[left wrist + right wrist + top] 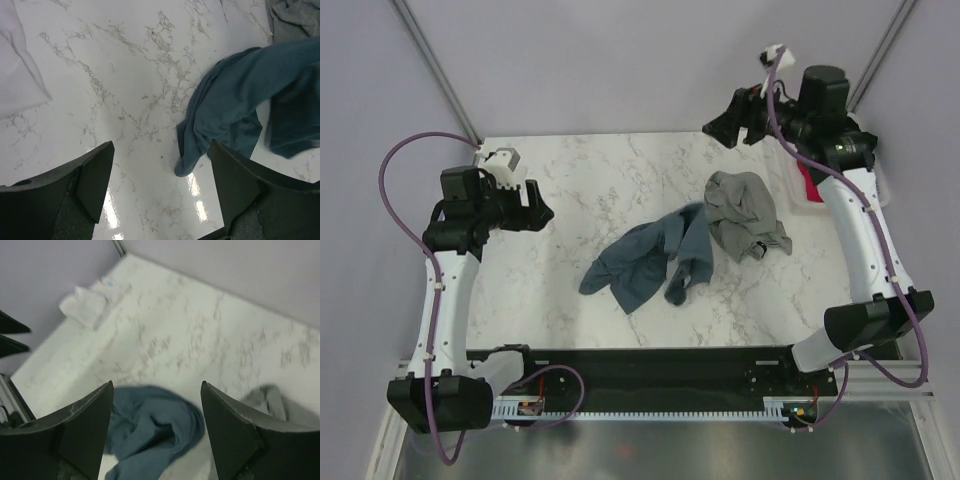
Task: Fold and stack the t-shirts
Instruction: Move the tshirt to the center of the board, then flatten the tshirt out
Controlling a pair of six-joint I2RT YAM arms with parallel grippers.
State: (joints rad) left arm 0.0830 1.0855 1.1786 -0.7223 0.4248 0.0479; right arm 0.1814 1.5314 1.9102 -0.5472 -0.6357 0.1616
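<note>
Next, my raised right gripper tilts downward and comes down onto the grey t-shirt's far end (pixel 732 184) (pixel 272 399), since it lies clear of the blue t-shirt below the gripper.
A slate-blue t-shirt (pixel 650 260) lies crumpled in the middle of the marble table. It also shows in the left wrist view (pixel 240 105) and the right wrist view (pixel 150 432). A grey t-shirt (pixel 745 215) lies bunched to its right, close beside it, and shows in the left wrist view (pixel 295 17) and the right wrist view (pixel 270 400). A white cloth (pixel 503 160) lies at the far left corner, partly hidden by the left arm; it also shows in the left wrist view (pixel 20 75) and the right wrist view (pixel 87 305). My left gripper (pixel 542 205) is open and empty, left of the blue shirt (pixel 160 185). My right gripper (pixel 725 122) is open and empty, raised over the far right (pixel 156 425).
A pale container (pixel 883 185) with something red (pixel 810 185) in it stands at the table's right edge, behind the right arm. Metal frame posts rise at the far corners. A black rail runs along the near edge (pixel 650 365).
</note>
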